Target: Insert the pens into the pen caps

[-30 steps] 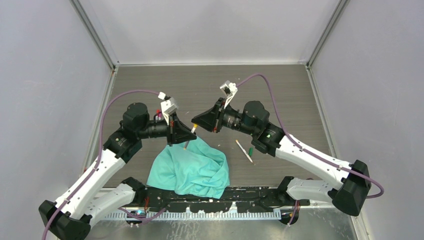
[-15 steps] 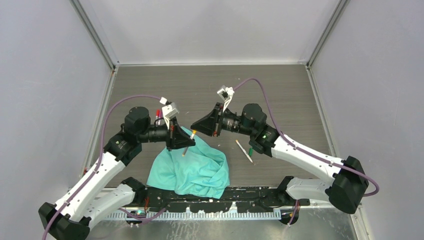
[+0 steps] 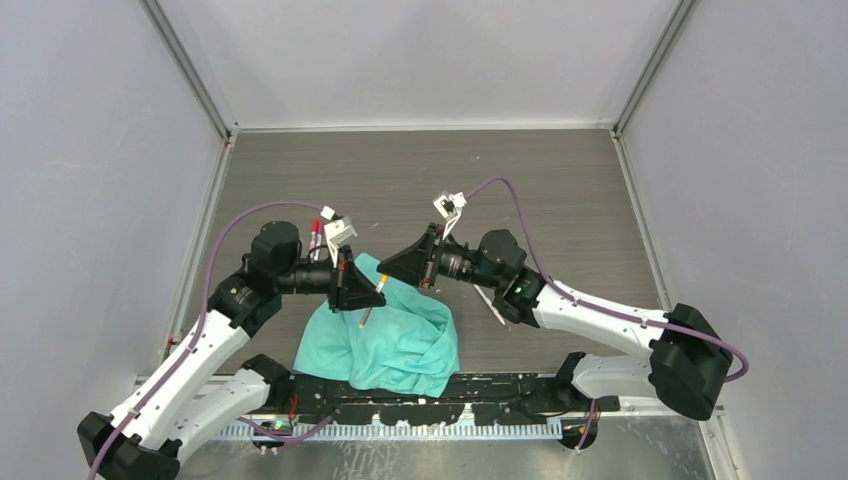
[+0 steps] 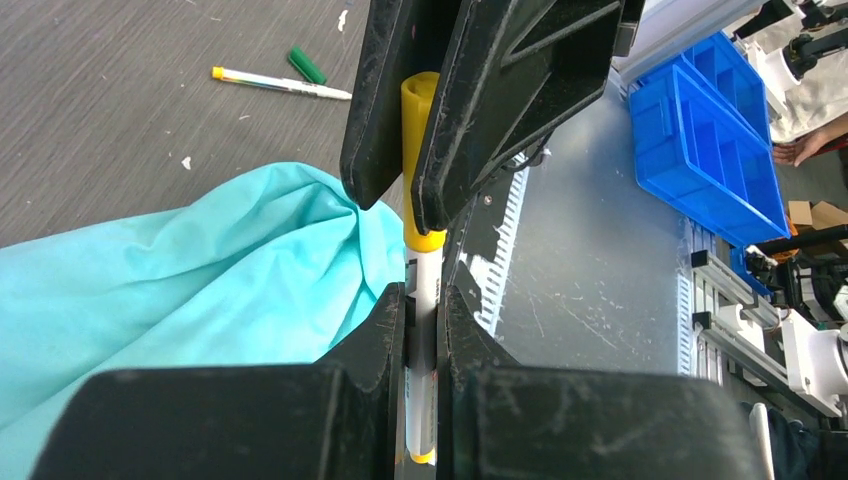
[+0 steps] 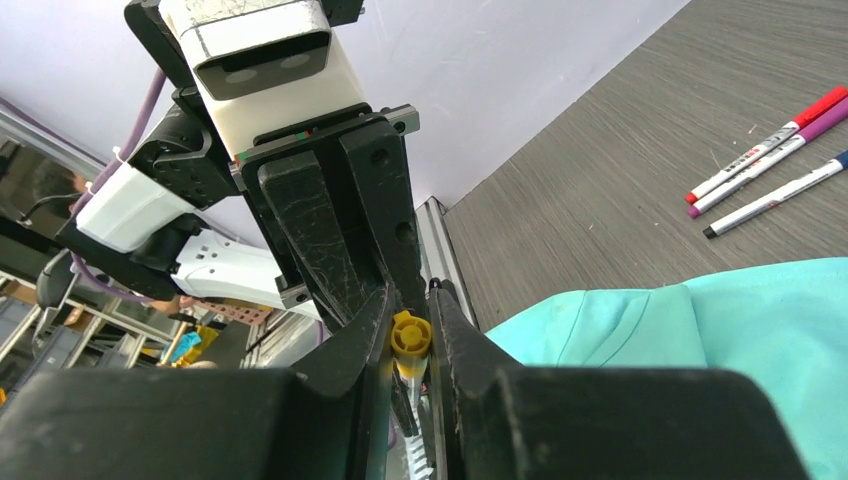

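I need to swing my left gripper outward next, turn it downward and lower the pen onto the tabletop beside the dark-tipped pen. I should release it there, since capped pens lie there.
My left gripper (image 3: 368, 293) (image 4: 422, 305) is shut on a white-barrelled pen (image 3: 366, 312) (image 4: 426, 280), held above the teal cloth. My right gripper (image 3: 388, 272) (image 5: 411, 305) faces it, shut on the yellow pen cap (image 3: 382, 283) (image 4: 417, 130) (image 5: 410, 335). The cap's open end sits over the pen's front end, in line with the barrel. A second pen (image 4: 282, 84) lies on the table beside a loose green cap (image 4: 307, 65). In the right wrist view, red (image 5: 765, 138), purple (image 5: 790, 143) and dark-tipped (image 5: 775, 195) pens lie side by side.
A crumpled teal cloth (image 3: 390, 340) (image 4: 180, 270) lies at the near middle of the dark wood-grain table (image 3: 420, 170), under both grippers. Grey walls close the table on three sides. Blue bins (image 4: 715, 130) stand beyond the near edge.
Both arms have moved nearer and lower over the cloth. The grippers have stayed close together, and the yellow cap is still at the pen's end.
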